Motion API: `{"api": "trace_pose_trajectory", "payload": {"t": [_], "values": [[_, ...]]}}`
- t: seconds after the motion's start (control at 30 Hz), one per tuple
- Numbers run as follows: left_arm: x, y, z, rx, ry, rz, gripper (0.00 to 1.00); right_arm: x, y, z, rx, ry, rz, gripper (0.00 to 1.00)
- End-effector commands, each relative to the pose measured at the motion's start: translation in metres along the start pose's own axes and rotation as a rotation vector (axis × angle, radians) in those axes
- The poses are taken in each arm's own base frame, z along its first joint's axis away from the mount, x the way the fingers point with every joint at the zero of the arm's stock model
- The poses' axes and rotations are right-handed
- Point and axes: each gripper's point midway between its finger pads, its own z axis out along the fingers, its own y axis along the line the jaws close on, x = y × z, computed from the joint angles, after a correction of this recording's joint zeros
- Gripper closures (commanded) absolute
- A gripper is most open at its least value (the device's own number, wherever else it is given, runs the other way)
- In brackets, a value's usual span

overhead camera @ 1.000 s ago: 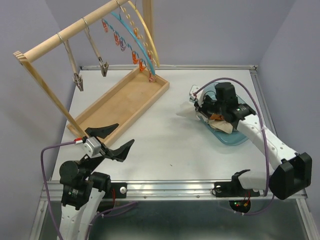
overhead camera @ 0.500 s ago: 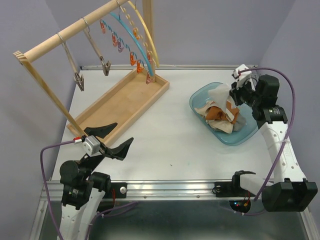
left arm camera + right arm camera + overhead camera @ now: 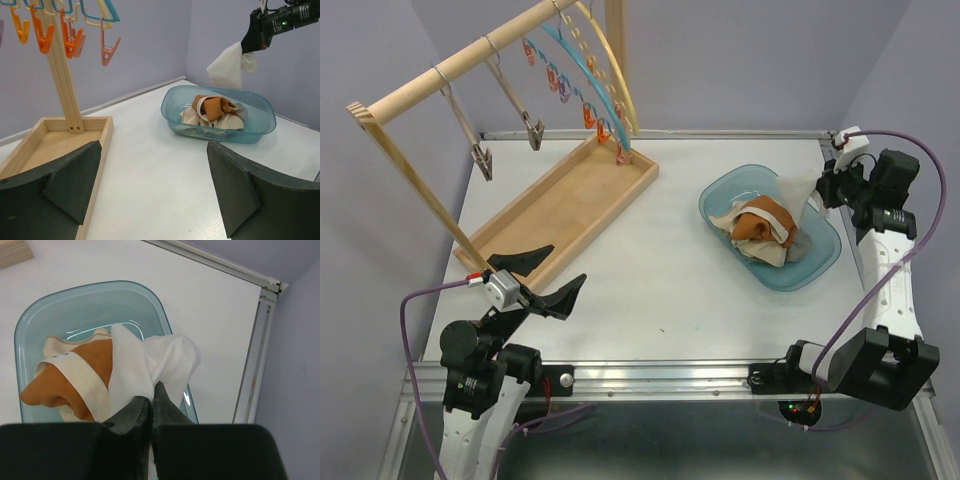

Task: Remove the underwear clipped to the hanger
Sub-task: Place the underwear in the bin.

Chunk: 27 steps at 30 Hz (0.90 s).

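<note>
My right gripper needs to move down and to the left in the top view next, over the rust-orange pair [image 3: 773, 228], and release, since the white underwear hangs high above the basin [image 3: 820, 262].
My right gripper [image 3: 825, 190] is shut on a white pair of underwear [image 3: 798, 193] and holds it up over the far right end of the blue basin [image 3: 820, 262]. In the right wrist view the jaws [image 3: 151, 402] pinch the white cloth [image 3: 150, 362] above the basin [image 3: 30, 320]. A rust-orange pair with a pale waistband [image 3: 760, 218] lies on beige ones in the basin. The hanger [image 3: 582, 70] with orange and pink clips hangs on the wooden rack, with no cloth on the clips I can see. My left gripper [image 3: 545, 277] is open and empty near the front left.
The wooden rack's tray base [image 3: 560, 205] stands at the back left, with two wooden hangers with metal clips hanging from the top bar. The table's metal edge rail [image 3: 255, 355] runs just right of the basin. The walls are close on both sides.
My right gripper has moved right across the basin, carrying the white underwear with it. The left arm has not moved.
</note>
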Motion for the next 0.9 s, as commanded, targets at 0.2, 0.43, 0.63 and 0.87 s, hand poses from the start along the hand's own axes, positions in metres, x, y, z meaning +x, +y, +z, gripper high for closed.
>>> {"api": "trace_pose_trajectory", "payload": {"t": [0.2,0.43,0.63,0.87], "values": [[0.002,0.004,0.003,-0.008,-0.006,0.000,0.01,-0.032,-0.007,0.001,-0.061,-0.109,-0.044,0.99],[0.004,0.004,0.004,-0.008,0.001,-0.005,0.01,0.025,0.009,0.031,-0.178,-0.008,0.022,0.99],[0.005,0.004,0.005,-0.009,0.005,-0.007,0.01,0.087,0.031,0.054,-0.303,0.102,0.112,0.90],[0.007,0.005,0.006,-0.009,0.014,-0.013,0.01,0.141,0.050,0.063,-0.392,0.224,0.170,0.70]]}}
